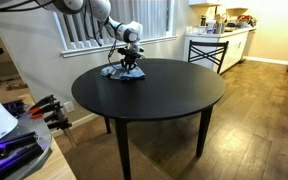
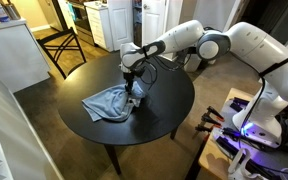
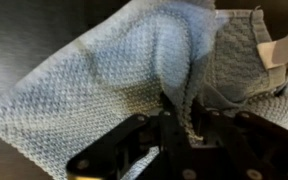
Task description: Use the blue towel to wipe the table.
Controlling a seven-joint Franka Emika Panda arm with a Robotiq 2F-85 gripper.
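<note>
I should sweep the fold in my gripper up and across the table next, toward the white cabinets, then release the fold.
The blue towel (image 2: 108, 101) lies crumpled on the round black table (image 2: 164, 110), near its edge. In an exterior view it shows at the far side of the table (image 1: 122, 71). My gripper (image 2: 132, 93) is down on the towel's edge and shut on a fold of it. In the wrist view the light blue woven towel (image 3: 114, 70) fills the frame, and a ridge of cloth is pinched between the black fingers (image 3: 179, 112).
A black chair (image 1: 208, 50) and white cabinets (image 1: 234, 42) stand beyond the table. A window with blinds is behind the arm. Equipment with clamps (image 1: 46, 108) sits by the table's edge.
</note>
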